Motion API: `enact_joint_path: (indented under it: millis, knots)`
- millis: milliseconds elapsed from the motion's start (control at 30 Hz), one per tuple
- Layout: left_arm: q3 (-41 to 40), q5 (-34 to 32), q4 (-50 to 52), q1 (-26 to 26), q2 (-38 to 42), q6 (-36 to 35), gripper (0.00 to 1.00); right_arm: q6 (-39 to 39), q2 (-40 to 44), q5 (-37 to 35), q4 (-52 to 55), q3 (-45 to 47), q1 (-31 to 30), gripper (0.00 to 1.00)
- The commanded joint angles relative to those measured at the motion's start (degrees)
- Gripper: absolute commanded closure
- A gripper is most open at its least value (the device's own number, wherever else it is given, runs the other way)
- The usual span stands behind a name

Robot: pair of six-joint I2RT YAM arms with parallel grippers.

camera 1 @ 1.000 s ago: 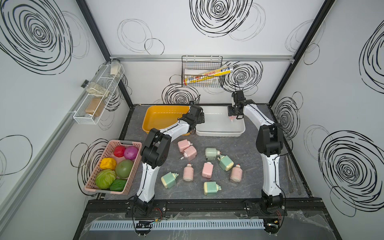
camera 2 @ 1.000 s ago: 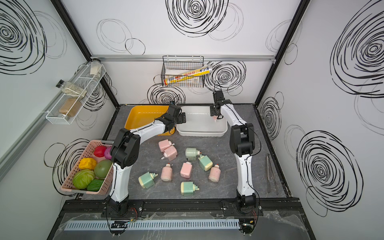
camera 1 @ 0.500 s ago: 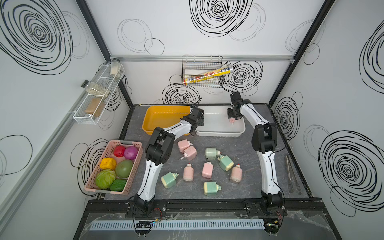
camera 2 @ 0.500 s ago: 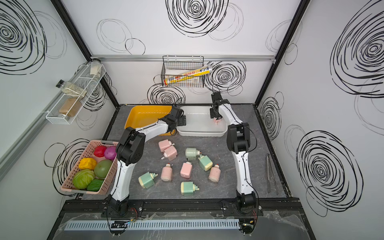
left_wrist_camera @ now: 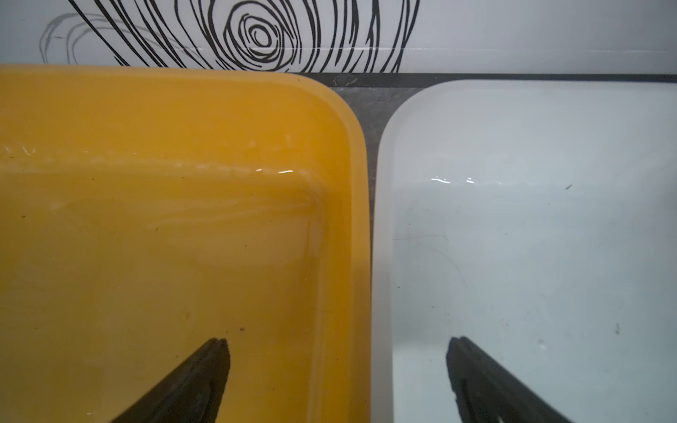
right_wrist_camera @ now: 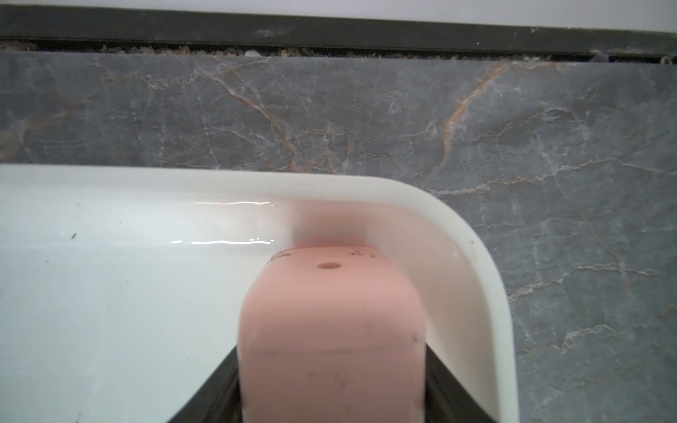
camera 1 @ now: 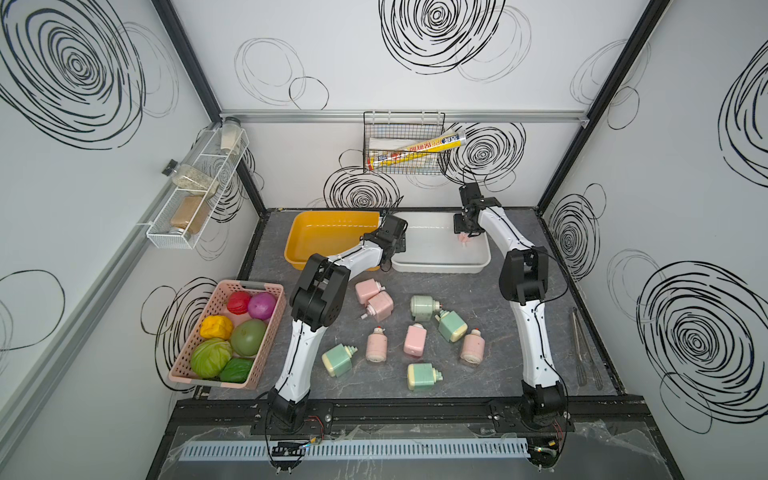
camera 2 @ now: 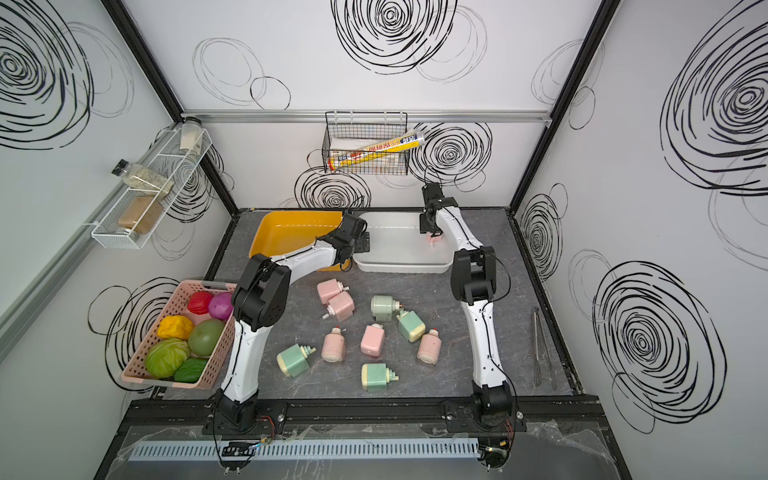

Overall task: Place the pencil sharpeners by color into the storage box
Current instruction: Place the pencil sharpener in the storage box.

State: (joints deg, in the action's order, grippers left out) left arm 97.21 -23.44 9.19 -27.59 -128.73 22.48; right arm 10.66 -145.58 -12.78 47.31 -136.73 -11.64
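Note:
The bottom of the white storage box is just below, so my right gripper should next lower slightly into the white storage box's far corner [right_wrist_camera: 412,243] and let go of the pink pencil sharpener.
My right gripper [right_wrist_camera: 331,366] is shut on a pink pencil sharpener [right_wrist_camera: 331,322], held low in the far right corner of the white box [right_wrist_camera: 472,249]; in a top view it shows pink. My left gripper [left_wrist_camera: 337,342] is open and empty, hovering over the seam between the yellow box [left_wrist_camera: 165,238] and the white box [left_wrist_camera: 531,238]. Several pink pencil sharpeners [camera 1: 380,306] and mint green pencil sharpeners [camera 1: 422,307] lie scattered on the grey table in front of the boxes.
A pink basket [camera 1: 266,357] of toy fruits stands at the front left. Metal tongs [camera 1: 582,349] lie along the right edge. A wire basket [camera 1: 405,145] hangs on the back wall and a spice rack [camera 1: 195,195] on the left wall.
The right arm has shifted slightly left, keeping the pink pencil sharpener in the white box's corner. The left arm's elbow moved a little right; its gripper stays open by the boxes.

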Motion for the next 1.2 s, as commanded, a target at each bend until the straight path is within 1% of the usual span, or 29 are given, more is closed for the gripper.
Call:
enact_joint_path:
  millis: [0,100,200,233,367,633,767,867,1067,1167]
  knots:
    - [0.7,-1.1,-0.3,0.6,-1.0,-0.5,0.01,1.6,-2.2,-0.8,3.8,-1.4,0.7,0.36]
    - [0.7,-1.3,-0.1,0.7,-1.0,-0.3,0.01,1.6,-2.5,-1.3,3.9,-1.4,0.8,0.32]
    - [0.7,-1.4,0.2,0.7,-0.9,-0.2,0.01,1.6,-2.4,-0.8,3.4,-1.6,0.8,0.32]
    - [0.7,-1.4,0.3,0.7,-0.9,-0.2,0.01,1.6,-2.3,-0.5,3.1,-1.6,0.9,0.32]
    - [0.8,-1.3,0.5,0.7,-0.9,0.3,0.01,1.4,-1.6,-0.9,1.9,-1.6,0.7,0.4]
    - [0.1,-2.5,1.3,0.7,-0.5,1.1,0.01,0.6,-1.2,-3.4,-0.1,-1.6,0.8,0.42]
    - [-0.1,-3.0,1.4,0.9,-0.2,1.5,0.01,0.4,-1.3,-3.2,-0.8,-1.7,0.8,0.4]
    - [-0.1,-3.3,1.6,1.0,0.1,1.6,0.01,0.2,-0.9,-2.0,-0.6,-1.7,0.7,0.36]
    - [-2.1,-3.2,0.5,1.2,1.4,1.6,0.01,-0.3,0.5,-1.8,1.2,-1.6,0.3,0.28]
    - [-2.4,-2.8,0.0,1.2,1.1,1.5,0.01,-0.6,2.7,-0.9,1.2,0.4,0.3,0.23]
